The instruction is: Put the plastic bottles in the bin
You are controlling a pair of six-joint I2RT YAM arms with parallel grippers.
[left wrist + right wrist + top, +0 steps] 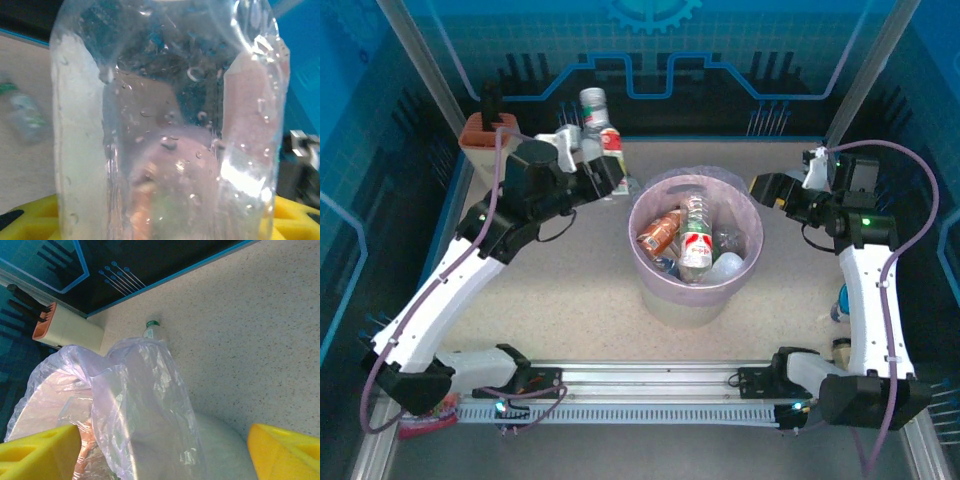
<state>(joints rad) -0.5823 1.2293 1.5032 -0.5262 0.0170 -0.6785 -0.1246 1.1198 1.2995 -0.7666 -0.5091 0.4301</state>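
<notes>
I need to carry the clear bottle with my left gripper over the bin's opening (696,232) next, and then I will release the bottle there.
A clear plastic bottle (165,125) with droplets inside stands right in front of the left wrist camera. My left gripper (160,222) is shut on it, at the table's back left (610,178). Another bottle (22,115) lies on the table. The bin (655,195), lined with a pink bag, sits mid-table and holds several bottles (695,240). My right gripper (770,188) hovers open at the bin's right rim (140,390), nothing between its yellow fingers (40,452). A green-capped bottle (151,327) lies beyond the bin.
A beige-and-orange knife block (485,130) stands in the back left corner (65,330). A red snack bag (425,420) lies by the left arm's base. Small items (840,310) sit beside the right arm. Blue walls close in the table on three sides.
</notes>
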